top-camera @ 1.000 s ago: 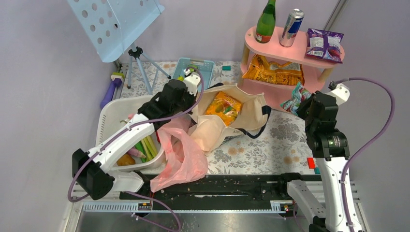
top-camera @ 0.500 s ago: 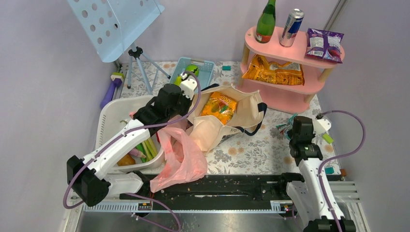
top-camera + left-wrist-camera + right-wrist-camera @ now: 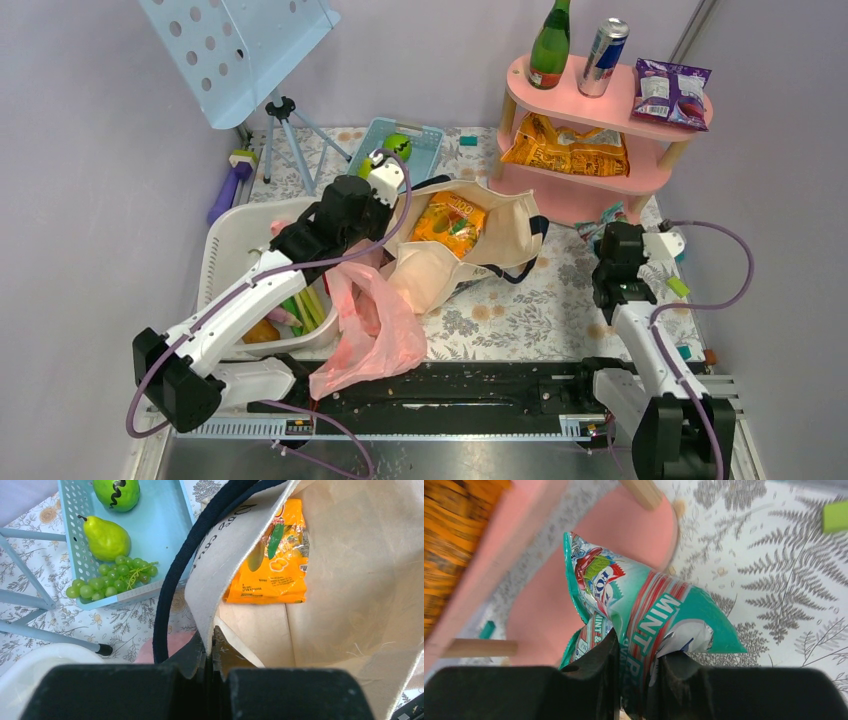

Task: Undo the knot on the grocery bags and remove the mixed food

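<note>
I need to raise my right gripper outward and let go of the mint packet between the can and the purple packet, because the top board of the pink shelf is above and outward of my right gripper.
The beige canvas tote [image 3: 500, 225] lies open mid-table with an orange snack packet [image 3: 455, 220] inside. My left gripper [image 3: 392, 220] is shut on the left end of the tote's back rim, beside its black handle [image 3: 172, 585]. The orange packet [image 3: 270, 560] rests deep in the tote. A crumpled pink plastic bag [image 3: 375, 330] lies by the arms' bases. My right gripper [image 3: 612, 232] is shut on a teal mint snack packet [image 3: 659, 605] at the foot of the pink shelf [image 3: 549, 595]. A pear [image 3: 105, 537] lies in the blue basket [image 3: 165, 525].
The pink shelf [image 3: 590, 195] carries a green bottle [image 3: 550, 45], a can [image 3: 603, 57], a purple packet [image 3: 670, 92] and orange crisp packets [image 3: 570, 148]. A white tub [image 3: 225, 250] holds leeks [image 3: 305, 305]. Grapes [image 3: 112, 577] share the basket. A music stand [image 3: 240, 50] stands back left.
My right arm has folded down low, carrying the mint packet down beside the shelf's foot. The left arm has drawn the tote's rim slightly left.
</note>
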